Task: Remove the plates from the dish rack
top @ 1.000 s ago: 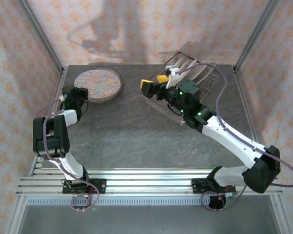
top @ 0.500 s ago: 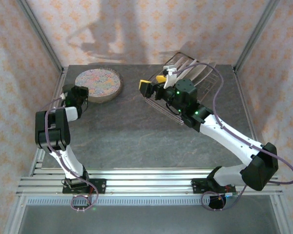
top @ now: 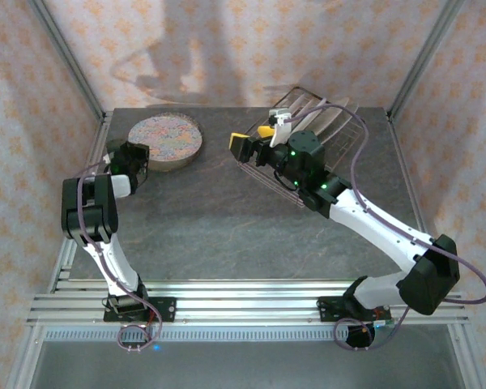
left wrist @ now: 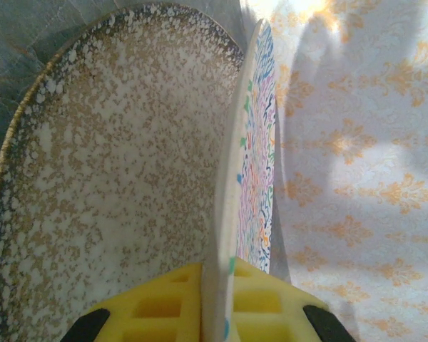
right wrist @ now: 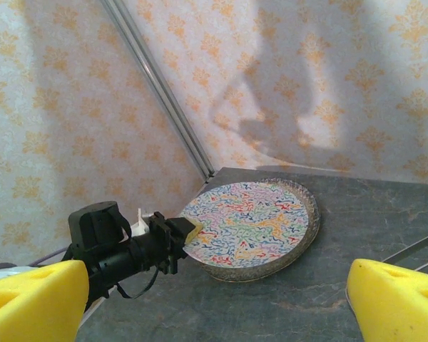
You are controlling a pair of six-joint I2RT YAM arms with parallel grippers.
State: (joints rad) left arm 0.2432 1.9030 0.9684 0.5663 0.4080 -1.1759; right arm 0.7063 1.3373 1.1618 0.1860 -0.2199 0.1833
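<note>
The robot should lower the floral plate (top: 167,134) onto the speckled beige plate next with its left gripper, and then let go of the floral plate's rim.
The multicolour floral plate (top: 167,134) lies low over the speckled beige plate (top: 172,161) at the back left of the table. My left gripper (top: 136,157) is shut on its near rim. In the left wrist view the floral plate (left wrist: 252,171) runs edge-on between my yellow pads (left wrist: 157,306), with the speckled plate (left wrist: 114,185) beside it. The right wrist view shows the same grip on the floral plate (right wrist: 250,222). My right gripper (top: 254,139) stands open and empty at the left edge of the wire dish rack (top: 330,159). More plates (top: 334,119) lean in the rack.
Patterned walls and metal corner posts (top: 73,65) close in the table on three sides. Dark bare tabletop (top: 227,219) lies between the stacked plates and the rack. A rack wire (right wrist: 412,246) shows beside my right finger (right wrist: 399,299).
My left gripper and the floral plate have shifted slightly toward the back right, over the speckled plate. The left elbow has swung in. The right arm has barely moved.
</note>
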